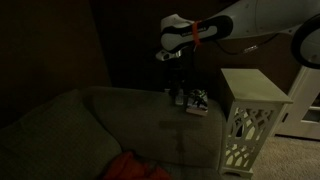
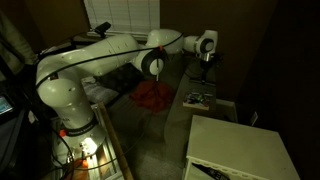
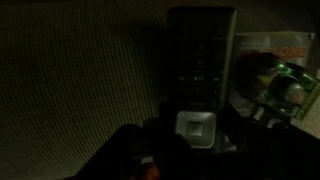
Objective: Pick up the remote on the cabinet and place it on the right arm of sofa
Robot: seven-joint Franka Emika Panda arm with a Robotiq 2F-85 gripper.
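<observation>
The robot's gripper next needs to go left in the wrist view and down onto the sofa arm's bare fabric [image 1: 164, 99] [image 3: 112, 88] to release the remote, because items crowd one side.
The black remote [image 3: 200, 60] shows in the wrist view, stretching away from my gripper [image 3: 197, 128] over the grey-green fabric of the right arm of sofa [image 3: 70, 80]. Its near end sits between the jaws, which look shut on it. In both exterior views my gripper [image 1: 180, 90] [image 2: 207, 66] points down just above the sofa arm [image 1: 140, 105] [image 2: 180, 118]. The remote itself is too dark to make out there. The white cabinet [image 1: 250, 85] [image 2: 240, 145] stands beside the sofa arm, and its top looks bare.
A cluster of small items lies on the sofa arm right beside the gripper. A red cloth [image 1: 130, 165] [image 2: 152, 95] lies on the sofa seat. The room is very dark.
</observation>
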